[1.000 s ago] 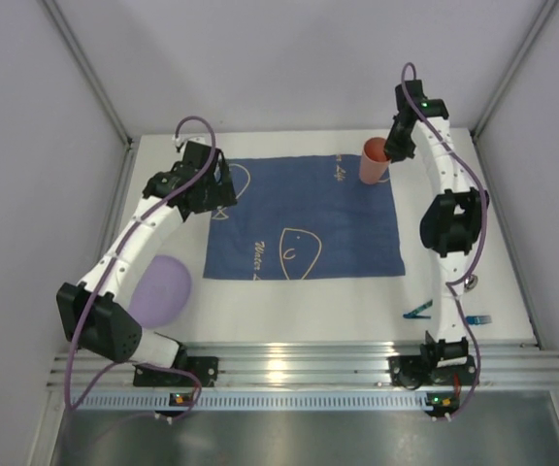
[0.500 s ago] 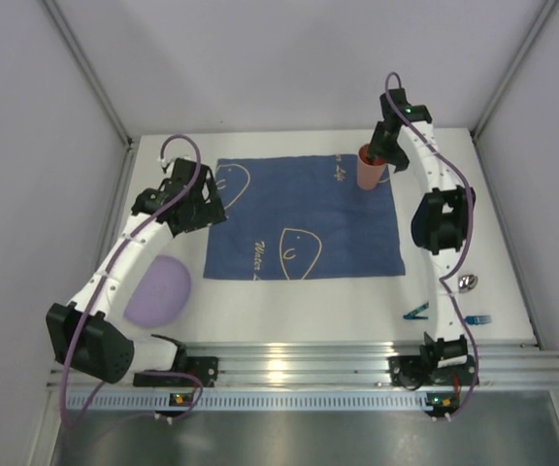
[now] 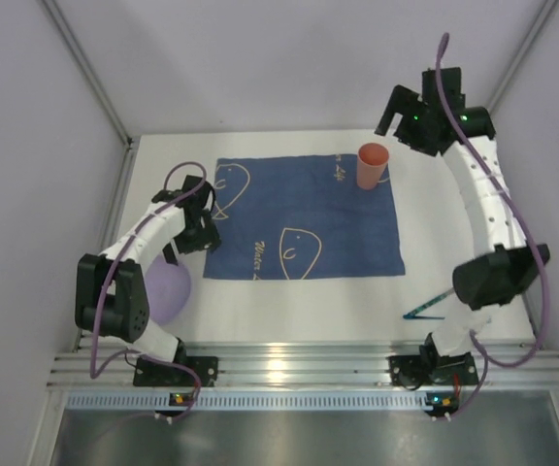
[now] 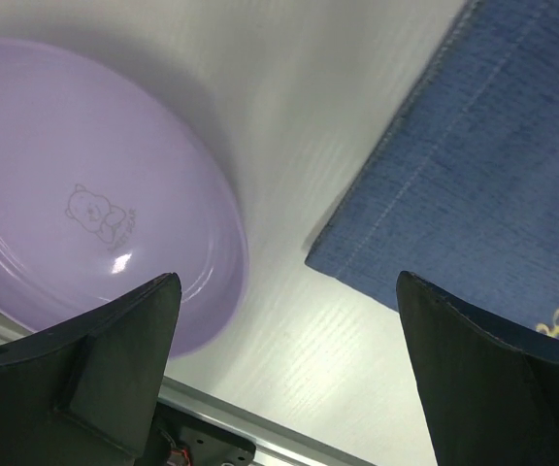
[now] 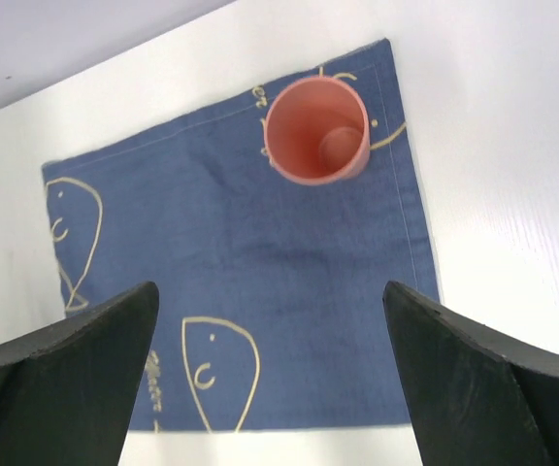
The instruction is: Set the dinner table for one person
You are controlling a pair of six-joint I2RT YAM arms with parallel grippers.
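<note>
The plate's cloth-side rim [image 3: 188,273] [image 4: 243,266] shows between the left gripper's fingers and lies below and back of the gripper, so the left gripper needs to lower and draw back onto it.
The white dinner table [image 3: 299,306] carries a dark-blue cloth [image 3: 304,214] with yellow line drawings. A pink cup [image 3: 372,165] stands upright on the cloth's far right corner, free of any grip. My right gripper [image 3: 404,115] hangs open high above and just right of it; the right wrist view looks down on the cup [image 5: 316,131] and cloth [image 5: 241,282] with nothing between the fingers [image 5: 76,369]. A lilac plate [image 3: 168,291] lies near left, partly under my left arm. My left gripper [image 3: 188,241] is open between the plate [image 4: 85,194] and the cloth's corner [image 4: 493,175].
A teal utensil [image 3: 423,311] lies near the right arm's base, partly hidden by the arm. The ribbed aluminium rail [image 3: 289,367] runs along the near edge. Grey walls close in the table on three sides.
My right gripper opened, let go of the pink cup and lifted away up and to the right. The left arm drew back from the cloth's far left corner toward the plate.
</note>
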